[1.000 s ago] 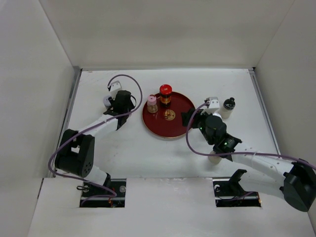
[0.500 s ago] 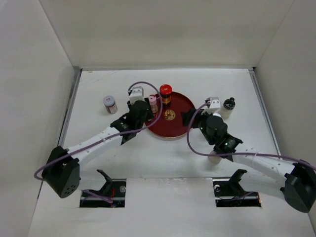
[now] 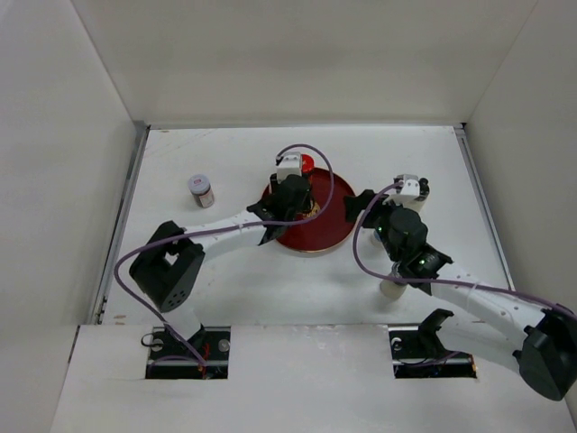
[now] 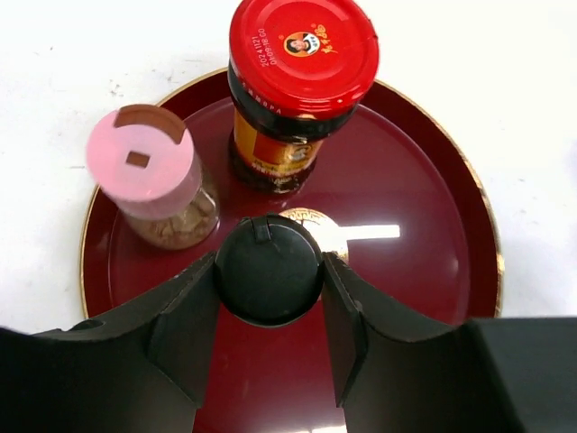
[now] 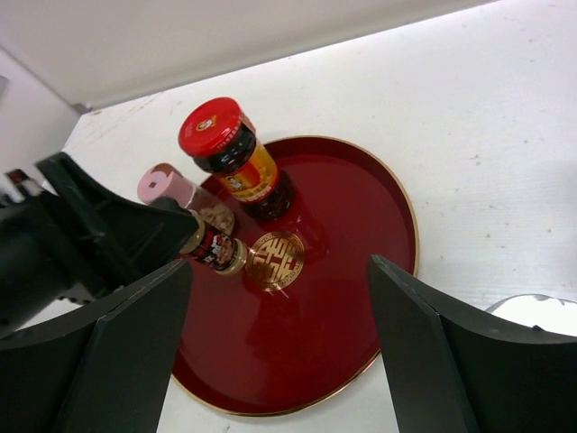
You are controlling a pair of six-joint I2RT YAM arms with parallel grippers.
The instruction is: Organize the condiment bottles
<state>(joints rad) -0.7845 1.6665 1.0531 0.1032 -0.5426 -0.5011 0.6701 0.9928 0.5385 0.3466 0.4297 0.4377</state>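
The spot on the red tray point(image 3: 325, 230) beside the gold emblem is empty, so my left gripper should next lower the bottle until it stands there, then let go of its black cap.
My left gripper point(image 4: 269, 271) is shut on the black cap of a small dark-labelled bottle point(image 5: 209, 245) over the round red tray point(image 3: 325, 230). The bottle hangs tilted, its base by the tray's gold emblem point(image 5: 275, 260). Behind it on the tray stand a red-capped jar point(image 4: 297, 86) and a pink-capped shaker point(image 4: 153, 176). From above, the left gripper point(image 3: 292, 203) covers the tray's left half. My right gripper point(image 5: 279, 266) is open and empty over the tray's right side, also seen as the right gripper point(image 3: 358, 206) in the top view. A silver-capped jar point(image 3: 200, 189) stands far left.
A cream bottle point(image 3: 392, 287) stands under the right forearm. A dark bottle top point(image 3: 424, 186) peeks out behind the right wrist camera. A pale rounded object point(image 5: 536, 311) shows at the lower right of the right wrist view. White walls enclose the table on three sides.
The left arm has swung right from beside the silver-capped jar to over the tray, carrying the black-capped bottle. The right gripper has shifted slightly to the right and stays open.
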